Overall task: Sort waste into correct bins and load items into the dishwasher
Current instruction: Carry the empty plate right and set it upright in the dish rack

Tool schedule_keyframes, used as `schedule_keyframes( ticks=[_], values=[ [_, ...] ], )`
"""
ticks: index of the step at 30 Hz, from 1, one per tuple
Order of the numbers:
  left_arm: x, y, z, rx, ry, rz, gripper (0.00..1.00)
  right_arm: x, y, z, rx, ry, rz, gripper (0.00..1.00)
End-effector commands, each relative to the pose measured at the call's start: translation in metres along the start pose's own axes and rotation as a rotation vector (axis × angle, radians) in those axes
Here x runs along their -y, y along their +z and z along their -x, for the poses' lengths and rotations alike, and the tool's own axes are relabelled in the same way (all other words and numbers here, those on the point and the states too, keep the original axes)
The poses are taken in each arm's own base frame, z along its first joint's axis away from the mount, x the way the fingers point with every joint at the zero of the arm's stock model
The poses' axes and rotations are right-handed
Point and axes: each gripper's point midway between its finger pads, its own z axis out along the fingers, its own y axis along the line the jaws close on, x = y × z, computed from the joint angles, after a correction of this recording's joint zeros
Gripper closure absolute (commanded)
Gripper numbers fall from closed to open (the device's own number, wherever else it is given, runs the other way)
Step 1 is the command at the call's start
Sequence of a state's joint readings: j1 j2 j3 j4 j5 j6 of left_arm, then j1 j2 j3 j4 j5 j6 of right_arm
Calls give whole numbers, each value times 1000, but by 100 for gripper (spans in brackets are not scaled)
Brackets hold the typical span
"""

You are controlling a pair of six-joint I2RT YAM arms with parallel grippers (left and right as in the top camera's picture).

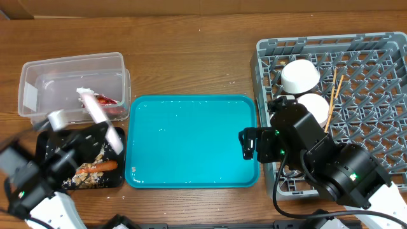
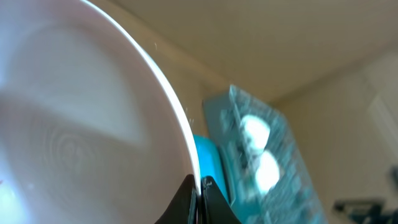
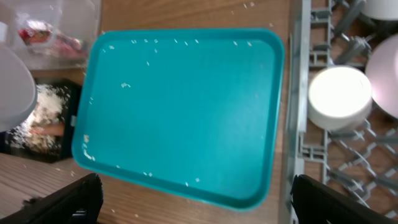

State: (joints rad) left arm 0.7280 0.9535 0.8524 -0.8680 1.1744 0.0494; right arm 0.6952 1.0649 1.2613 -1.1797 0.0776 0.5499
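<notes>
The rack's free strip (image 1: pixel 273 74) by the far bowl is to the right of my left gripper in the overhead view, so I will next carry the plate (image 1: pixel 102 121) across and let it go there.
My left gripper (image 1: pixel 95 137) is shut on the rim of the white plate (image 1: pixel 102 121) and holds it tilted on edge above the black tray (image 1: pixel 44 143). In the left wrist view the plate (image 2: pixel 81 124) fills the left side, with the jaws (image 2: pixel 200 193) pinching its rim. The black tray holds the carrot (image 1: pixel 102 166) and food scraps (image 1: pixel 82 180). The clear tub (image 1: pixel 38 76) holds the red wrapper (image 1: pixel 108 100) and white tissue (image 1: pixel 86 92). My right gripper (image 1: pixel 248 145) is open and empty over the teal tray's right edge; its fingers (image 3: pixel 196 193) are spread wide.
The teal tray (image 1: pixel 191 140) lies in the middle, with small crumbs on it (image 3: pixel 186 106). The grey dish rack (image 1: pixel 381 95) at the right holds two white bowls (image 1: pixel 300 75) (image 1: pixel 315 107) and the chopsticks (image 1: pixel 332 95). My right arm lies over the rack's front left corner.
</notes>
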Motion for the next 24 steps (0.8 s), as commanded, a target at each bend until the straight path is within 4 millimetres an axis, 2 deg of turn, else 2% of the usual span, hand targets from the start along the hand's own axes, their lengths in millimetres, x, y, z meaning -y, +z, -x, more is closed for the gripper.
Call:
schedule_keyframes(
  ticks=[1, 4, 11, 13, 15, 18, 21, 24],
  values=[
    [22, 17, 1, -108, 185, 153, 96, 1, -7, 15, 72, 51, -10, 0],
    [48, 40, -13, -208, 302, 156, 96, 11, -9, 24, 126, 135, -64, 0],
    [99, 87, -75, -410, 458, 48, 96, 20, -20, 34, 186, 171, -112, 0],
    [113, 102, -89, -447, 507, -7, 96, 25, -27, 36, 204, 172, -139, 0],
    [134, 118, -103, -478, 542, -105, 96, 30, -43, 41, 242, 177, -152, 0],
    [167, 143, -109, -466, 513, -258, 96, 41, -78, 52, 347, 196, -176, 0],
    [201, 166, -104, -425, 451, -420, 96, 48, -109, 56, 422, 216, -160, 0],
    [237, 183, -97, -403, 359, -607, 96, 52, -125, 50, 447, 225, -131, 0]
  ],
)
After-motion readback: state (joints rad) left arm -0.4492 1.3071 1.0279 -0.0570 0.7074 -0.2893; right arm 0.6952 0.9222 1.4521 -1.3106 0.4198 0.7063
